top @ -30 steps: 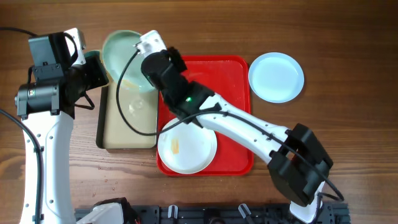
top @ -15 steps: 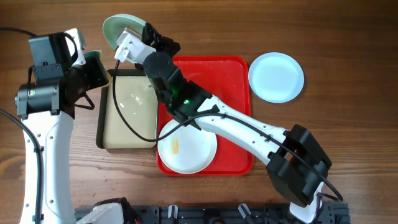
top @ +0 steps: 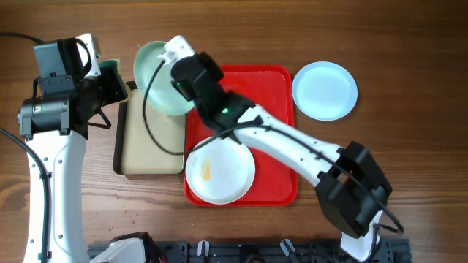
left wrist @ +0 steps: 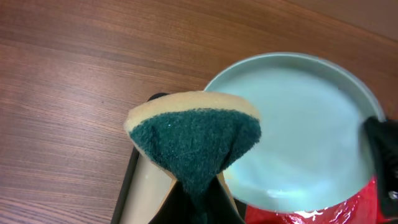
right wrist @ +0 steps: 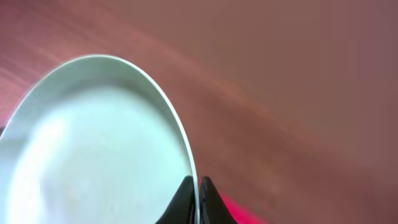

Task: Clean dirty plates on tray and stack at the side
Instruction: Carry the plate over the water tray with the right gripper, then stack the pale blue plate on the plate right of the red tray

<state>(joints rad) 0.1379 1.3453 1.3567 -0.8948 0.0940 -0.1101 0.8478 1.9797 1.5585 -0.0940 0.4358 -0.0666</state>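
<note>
My right gripper carries its plate across the red tray next, then down onto the pale blue plate on the tabletop, where the side stack starts.
My right gripper (top: pixel 174 82) (right wrist: pixel 198 186) is shut on the rim of a pale blue plate (top: pixel 155 73) (right wrist: pixel 93 143). It holds the plate tilted above the far right corner of the beige tray. My left gripper (top: pixel 117 77) (left wrist: pixel 199 205) is shut on a green-and-yellow sponge (left wrist: pixel 193 137) just left of that plate (left wrist: pixel 298 130), not clearly touching it. A white plate (top: pixel 219 172) with a yellowish smear lies on the near left of the red tray (top: pixel 274 109). A second pale blue plate (top: pixel 325 90) lies on the table to the right of the tray.
A black-rimmed tray with beige inside (top: pixel 150 146) lies against the red tray's left side. My right arm reaches diagonally across the red tray. Cables hang over both trays.
My right gripper swung the pale blue plate up and away, nearly edge-on, then brought it back down and to the right over the beige tray's corner. My left arm stayed put.
</note>
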